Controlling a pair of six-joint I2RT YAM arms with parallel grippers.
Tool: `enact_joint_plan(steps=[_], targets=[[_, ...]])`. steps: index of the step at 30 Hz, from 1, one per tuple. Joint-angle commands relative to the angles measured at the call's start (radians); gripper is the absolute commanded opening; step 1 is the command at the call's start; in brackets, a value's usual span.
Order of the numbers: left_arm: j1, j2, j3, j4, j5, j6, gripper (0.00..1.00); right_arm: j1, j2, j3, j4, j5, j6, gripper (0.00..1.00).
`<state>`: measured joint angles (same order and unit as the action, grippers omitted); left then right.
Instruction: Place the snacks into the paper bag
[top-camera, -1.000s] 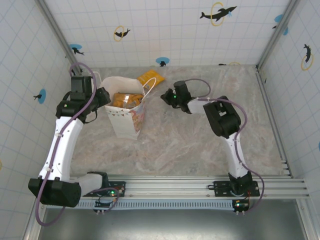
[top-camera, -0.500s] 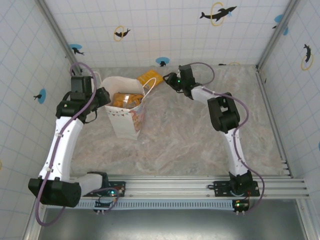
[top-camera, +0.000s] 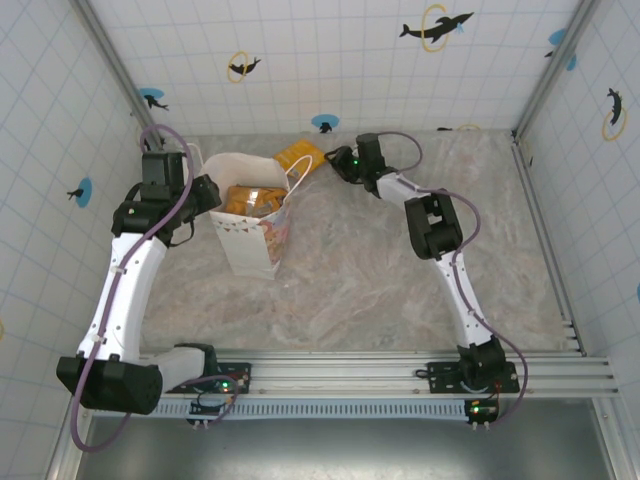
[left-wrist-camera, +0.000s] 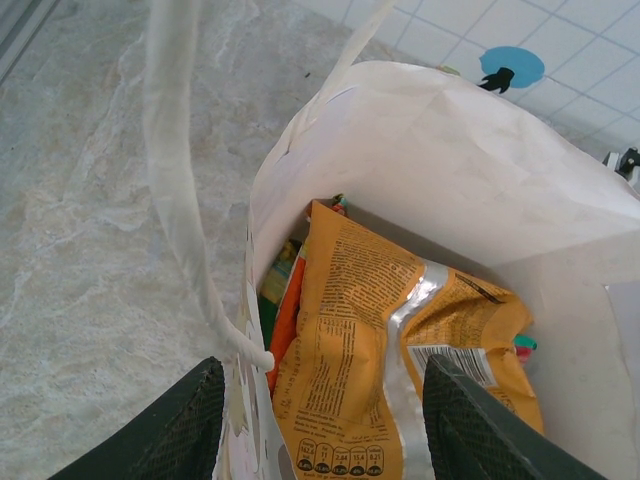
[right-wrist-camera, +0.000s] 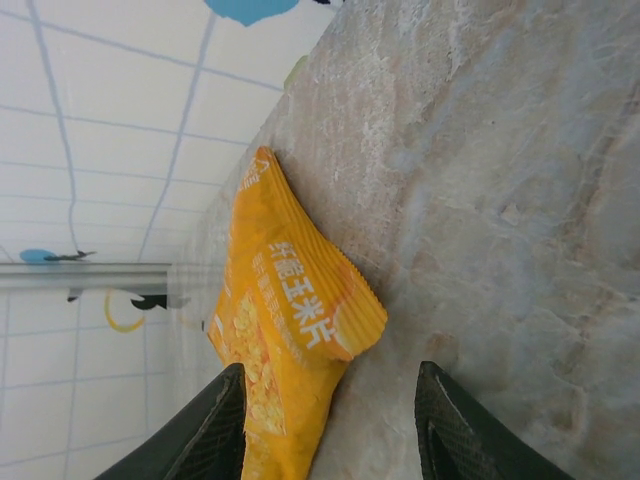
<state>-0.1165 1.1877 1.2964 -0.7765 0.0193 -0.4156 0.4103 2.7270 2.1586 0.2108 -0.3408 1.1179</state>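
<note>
My right gripper slides low toward the bag next, then closes on the orange-yellow packet's near edge, since that edge lies just ahead of its open fingers.
The white paper bag stands upright at the left of the table, mouth up. Inside it lie several snacks, an orange-yellow packet on top, with red and green edges under it. My left gripper is open at the bag's left rim: one finger is outside the wall, the other is over the inside. Another orange-yellow packet lies flat on the table behind the bag. My right gripper is open just beside that packet, whose near end lies between the fingers.
The tiled back wall rises close behind the loose packet. A thin loop handle hangs in front of the left wrist camera. Bare marble table stretches to the right and front, ending at a metal rail.
My right gripper has moved toward the back, to the loose orange-yellow packet, and its jaws have opened. The left arm and the bag have not moved.
</note>
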Motion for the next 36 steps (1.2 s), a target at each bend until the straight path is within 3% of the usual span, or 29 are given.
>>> enact_joint_plan(steps=[1,25,31,36], targets=[[0.009,0.010,0.019,0.008,0.010,0.027,0.55,-0.008,0.058,0.068,0.035,0.012,0.052,0.47],[0.020,0.013,0.012,0.012,0.010,0.059,0.55,0.025,0.153,0.129,0.119,0.056,0.164,0.40],[0.027,0.006,-0.001,0.019,0.016,0.068,0.55,0.030,0.162,0.135,0.127,0.072,0.178,0.32],[0.032,0.004,-0.003,0.019,0.019,0.076,0.55,0.034,0.161,0.135,0.125,0.081,0.176,0.16]])
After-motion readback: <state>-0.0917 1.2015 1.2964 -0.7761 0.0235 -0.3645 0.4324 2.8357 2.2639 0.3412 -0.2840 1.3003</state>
